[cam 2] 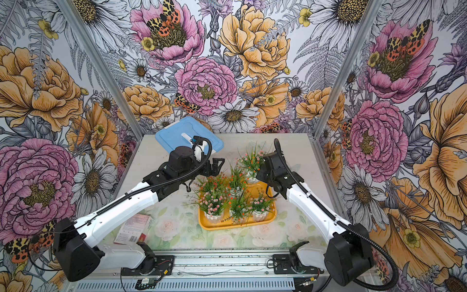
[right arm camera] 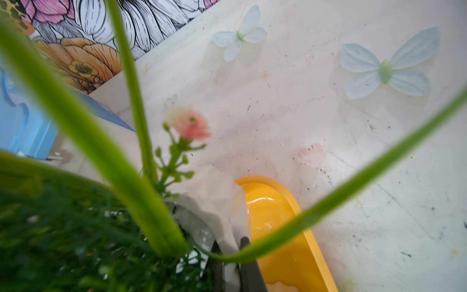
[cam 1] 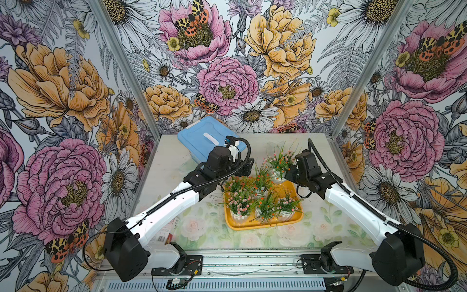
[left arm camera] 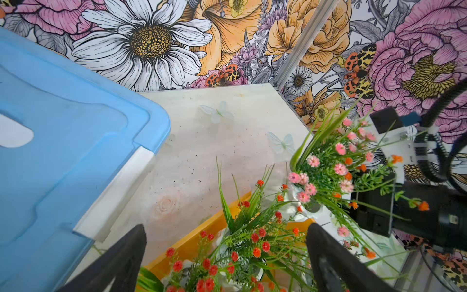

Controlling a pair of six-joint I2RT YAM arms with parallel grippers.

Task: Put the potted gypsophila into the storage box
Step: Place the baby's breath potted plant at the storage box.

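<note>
Next, my right gripper brings the pink gypsophila back and down into the box's empty far corner (cam 1: 286,188) (right arm camera: 266,214) and releases it, as the box's yellow bottom shows bare there.
The yellow storage box (cam 1: 252,226) (cam 2: 227,226) lies mid-table with several potted gypsophila standing in it, among them a pink one (cam 1: 238,202) and an orange one (cam 1: 265,206). One more pink gypsophila (cam 1: 279,161) (cam 2: 251,161) stands just beyond the box's far right corner. My right gripper (right arm camera: 231,246) is shut on its white pot rim (right arm camera: 214,192); whether the pot touches the table I cannot tell. My left gripper (left arm camera: 226,227) (cam 1: 249,164) hovers open above the box's far left corner, with orange-flowered plants (left arm camera: 252,242) below it.
A blue-lidded box (cam 1: 209,136) (left arm camera: 63,151) with a white handle stands at the back left, close behind the left wrist. A red and white packet (cam 2: 135,227) lies at the front left under the left arm. The flowered walls close in both sides.
</note>
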